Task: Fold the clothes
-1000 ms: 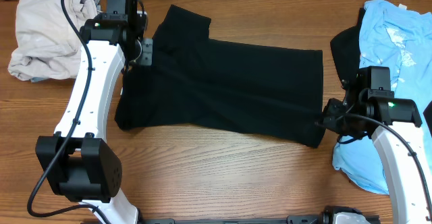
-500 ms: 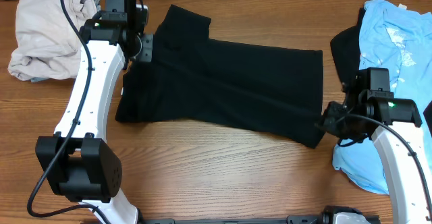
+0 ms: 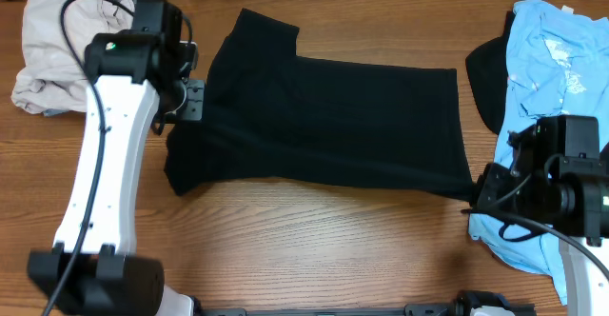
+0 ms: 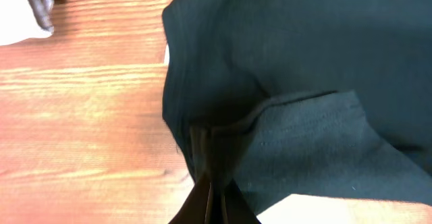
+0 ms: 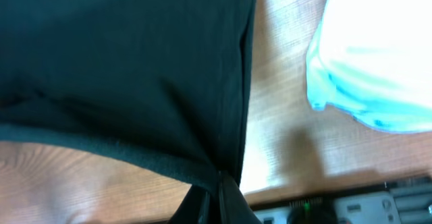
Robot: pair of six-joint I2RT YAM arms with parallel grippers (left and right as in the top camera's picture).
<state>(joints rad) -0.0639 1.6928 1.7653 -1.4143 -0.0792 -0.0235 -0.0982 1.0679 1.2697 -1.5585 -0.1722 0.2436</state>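
Observation:
Both my grippers are holding the near edge of the black shirt up. My right gripper should next lower the corner of the black shirt's hem outward onto the shirt's end (image 3: 450,143) (image 5: 229,79) beside the light-blue tee and let it go.
The black T-shirt (image 3: 324,116) lies stretched across the middle of the wooden table, its collar end to the left. At the shirt's left edge my left gripper (image 3: 190,102) is shut on a fold of the black fabric. The left wrist view shows that gripper (image 4: 209,183) pinching the cloth near a sleeve seam. My right gripper (image 3: 479,190) is shut on the shirt's lower right hem corner. In the right wrist view the hem (image 5: 162,166) runs into the closed right gripper (image 5: 219,183). The shirt hangs taut between both grips.
A crumpled cream garment (image 3: 57,49) sits at the back left. A light-blue printed tee (image 3: 552,69) lies along the right edge, partly under my right arm, with another dark cloth (image 3: 483,83) under it. Black equipment (image 3: 476,306) lines the front edge.
Both arms have risen and pulled apart: the left gripper shifted left and toward me, the right gripper right and toward me. The shirt's lower right corner was drawn outward and the cloth is tauter.

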